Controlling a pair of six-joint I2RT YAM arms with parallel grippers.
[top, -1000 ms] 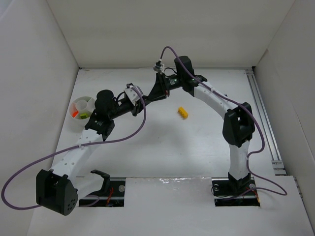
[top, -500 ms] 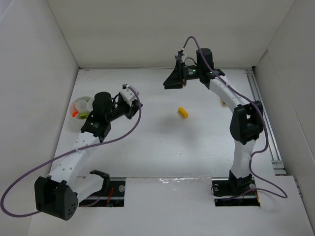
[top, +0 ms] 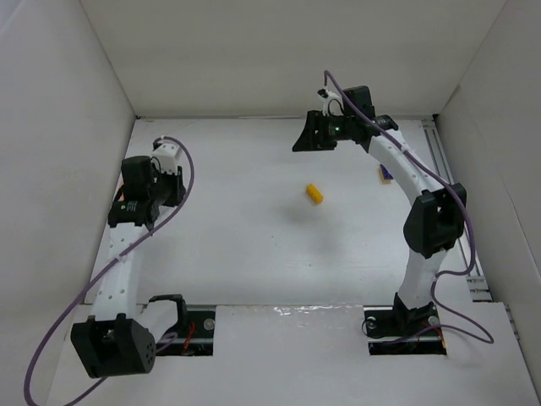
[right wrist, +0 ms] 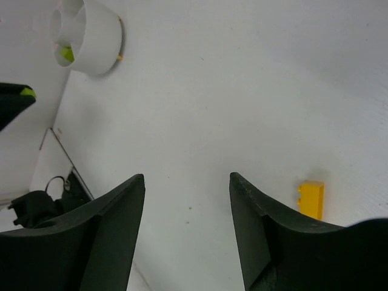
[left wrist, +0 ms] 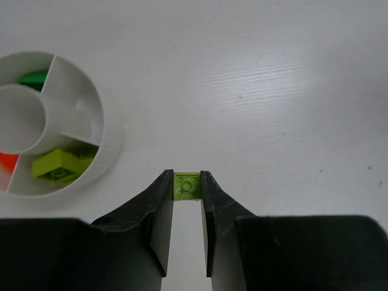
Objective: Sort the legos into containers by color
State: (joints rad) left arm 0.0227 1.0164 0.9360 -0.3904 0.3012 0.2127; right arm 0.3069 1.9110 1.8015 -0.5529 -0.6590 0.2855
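Note:
My left gripper will next move down and to its left in the wrist view, to let go of the lego that matches the color of the bowl's lime section below.
My left gripper is shut on a lime brick, held just right of the white bowl. The bowl has compartments: a lime brick, a green one and an orange one lie in it. In the top view the left gripper covers the bowl. My right gripper is open and empty, raised at the back. A yellow brick lies mid-table and shows beside the right finger in the right wrist view. A purple-blue brick lies at the right.
White walls close in the table on the left, back and right. A metal rail runs along the right edge. The bowl also shows far off in the right wrist view.
My left arm has swung left, from mid-table to over the bowl. My right arm has pulled back from the left gripper toward the back right and stands open.

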